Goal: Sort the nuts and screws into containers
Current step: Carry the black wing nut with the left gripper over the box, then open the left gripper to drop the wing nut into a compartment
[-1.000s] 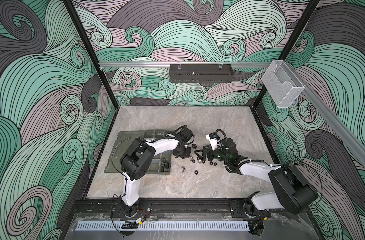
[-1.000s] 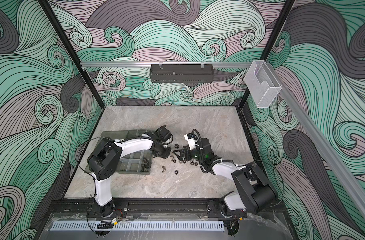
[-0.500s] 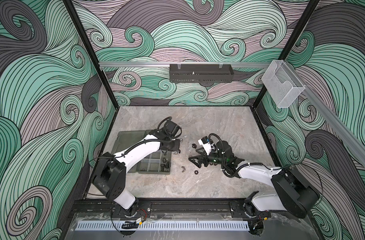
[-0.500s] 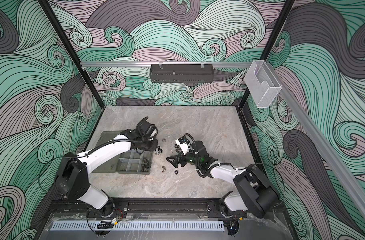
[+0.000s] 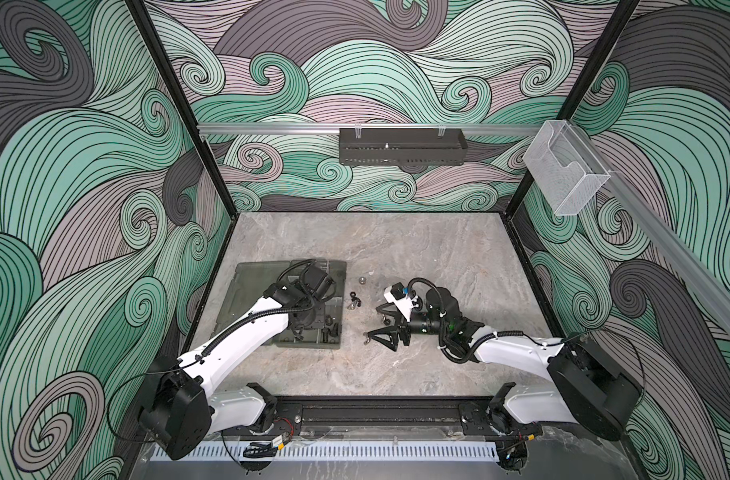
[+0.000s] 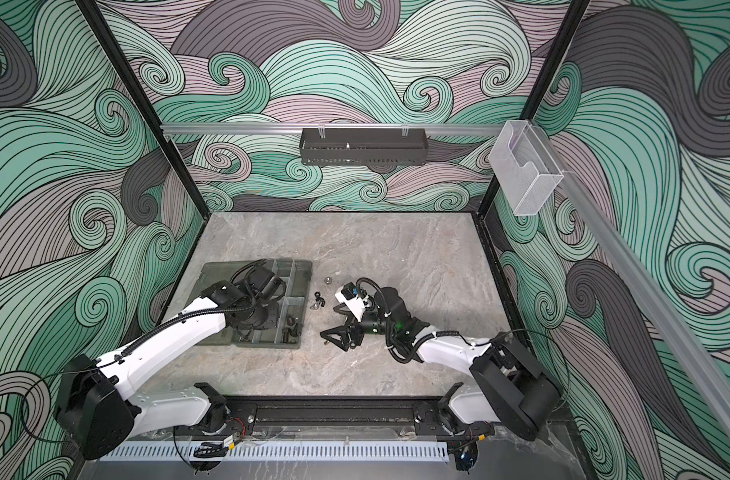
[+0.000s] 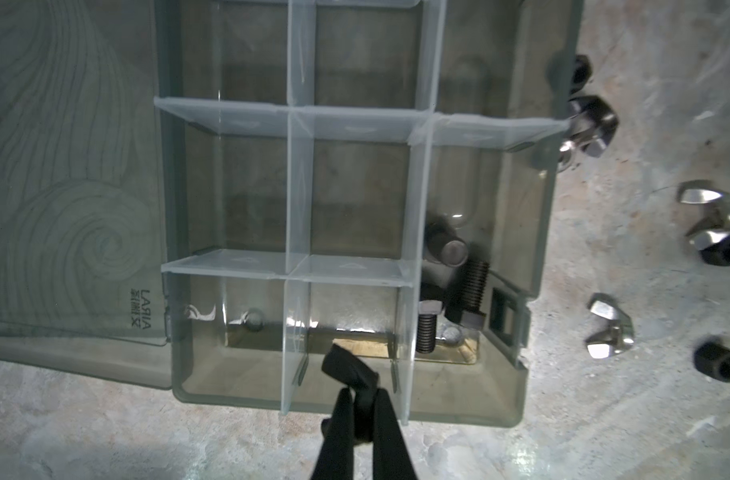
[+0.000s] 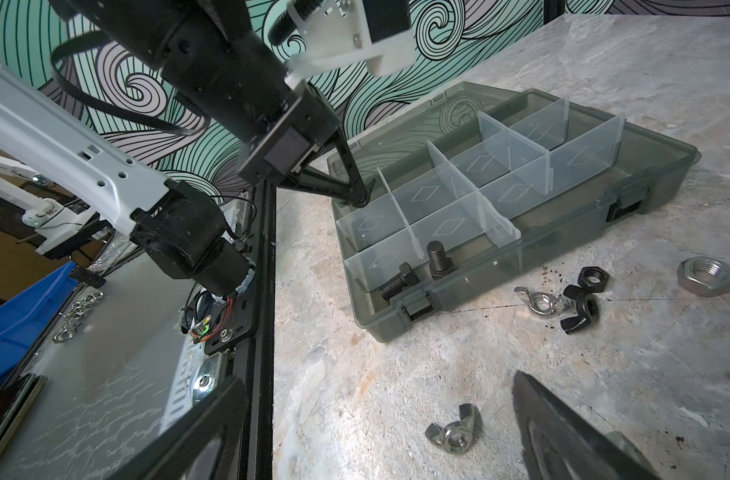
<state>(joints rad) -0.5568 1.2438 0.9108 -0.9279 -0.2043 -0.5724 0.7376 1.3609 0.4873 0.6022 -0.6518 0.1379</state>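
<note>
Screws are in the corner section by the latch. My left gripper should next go down into the box's near middle section (image 7: 345,318) beside that corner section and release the small black nut (image 7: 348,368).
The grey-green organizer box (image 5: 341,270) lies open at the left in both top views, its containers (image 7: 355,187) split by clear dividers. My left gripper (image 7: 361,392) hangs over a compartment near the box's wall and is shut on a small black nut (image 7: 348,368). Its tips also show in the right wrist view (image 8: 361,199). Black screws (image 7: 469,291) lie in the corner compartment by the latch. Loose nuts (image 5: 355,300) sit on the table beside the box. My right gripper (image 5: 371,321) stands wide open over the table, with a silver wing nut (image 8: 452,432) lying between its fingers.
A large silver hex nut (image 8: 706,276) and black nuts (image 8: 589,278) lie right of the box. A black perforated tray (image 5: 400,151) hangs on the back wall and a clear holder (image 5: 564,170) on the right wall. The black base rail (image 5: 379,415) runs along the table's front edge.
My left gripper left the pile of nuts and moved left over the box with the black nut. The right gripper shifted toward the front and left, and a little up, near the wing nut.
</note>
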